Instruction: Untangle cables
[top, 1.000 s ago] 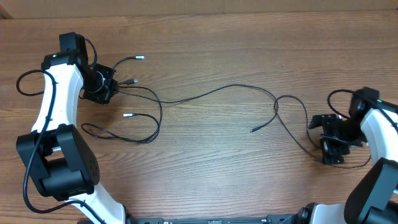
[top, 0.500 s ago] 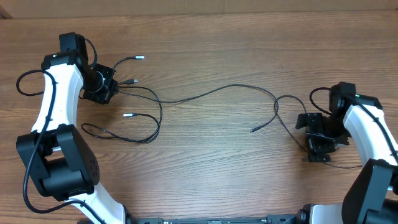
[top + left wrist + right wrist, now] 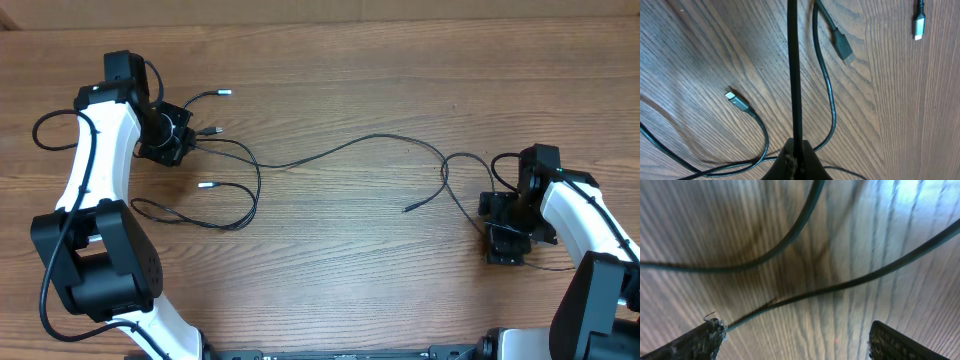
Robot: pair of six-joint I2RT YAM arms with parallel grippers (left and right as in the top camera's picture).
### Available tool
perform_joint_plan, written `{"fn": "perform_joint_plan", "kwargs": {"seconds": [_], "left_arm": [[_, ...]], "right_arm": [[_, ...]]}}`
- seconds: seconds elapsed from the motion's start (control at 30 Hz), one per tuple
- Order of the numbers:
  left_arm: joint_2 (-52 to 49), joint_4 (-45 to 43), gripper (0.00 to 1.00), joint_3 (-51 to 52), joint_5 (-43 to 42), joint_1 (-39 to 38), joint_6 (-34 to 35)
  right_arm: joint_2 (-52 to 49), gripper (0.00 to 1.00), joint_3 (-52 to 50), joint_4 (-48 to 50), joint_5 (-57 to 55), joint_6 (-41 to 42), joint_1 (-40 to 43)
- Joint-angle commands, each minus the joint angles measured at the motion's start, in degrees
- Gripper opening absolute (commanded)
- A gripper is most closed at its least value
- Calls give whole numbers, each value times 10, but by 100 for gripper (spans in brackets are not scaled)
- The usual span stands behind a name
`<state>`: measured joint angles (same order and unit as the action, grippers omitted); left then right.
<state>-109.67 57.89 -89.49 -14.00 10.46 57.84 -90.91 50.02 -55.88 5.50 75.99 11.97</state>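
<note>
The piece of cable (image 3: 840,286) crossing between my right gripper's open fingers lies on the wood just below them. My right gripper moves down onto it next.
Several thin black cables (image 3: 340,150) lie across the wooden table (image 3: 330,290), with silvery plug tips at the left (image 3: 204,184) and a loose end near the middle (image 3: 405,209). My left gripper (image 3: 186,140) sits at the far left. In the left wrist view it is shut (image 3: 797,152) on one cable (image 3: 794,75) that runs straight ahead, past a silver-tipped plug (image 3: 736,101) and a dark plug (image 3: 844,49). My right gripper (image 3: 500,245) hovers low over the cable's right-hand stretch. Its jaws are open (image 3: 797,340), and a strand (image 3: 840,286) on the wood touches the left fingertip (image 3: 705,337).
The cable curls into a small loop (image 3: 468,160) just left of the right arm. A larger loop (image 3: 190,215) lies below the left gripper. The arms' own thicker wires (image 3: 45,128) arch beside each wrist.
My right gripper has moved left onto the cable's right-hand stretch. The left arm shifted slightly and still holds its cable.
</note>
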Motion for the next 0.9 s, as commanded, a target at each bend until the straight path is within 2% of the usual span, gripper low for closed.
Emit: {"fn": "perform_joint_plan", "kwargs": {"seconds": [0.0,0.17,0.3,0.4,0.5,0.6,0.63,0.7,0.77,0.87], "left_arm": [[3,-1,4,2,11,-7,-12],[3,0,4,2,-6,-8,-11],[3,-12,4,2,-61,-8,-19],[3,-40,4,2,-130,-8,-59],[3,-103,4,1,-250,-7,-136],[4,-222,4,1,-432,-1,-206],[4,-299,4,1,-520,3,-220],[4,-433,5,1,-627,9,-216],[5,-568,4,1,-695,20,-165],[7,-738,4,1,-727,47,-53]], "right_arm": [[2,92,-3,6,-43,8,-1],[1,90,-36,28,-50,8,-1],[1,73,-87,75,-50,7,0],[1,50,-110,106,-50,7,0],[1,5,-114,136,-57,6,0],[2,4,-111,180,-56,-36,0],[2,4,-102,194,-57,-75,0],[2,4,-75,191,-60,-122,3],[2,4,-38,172,-73,-160,10],[2,4,35,107,-133,-180,30]]}}
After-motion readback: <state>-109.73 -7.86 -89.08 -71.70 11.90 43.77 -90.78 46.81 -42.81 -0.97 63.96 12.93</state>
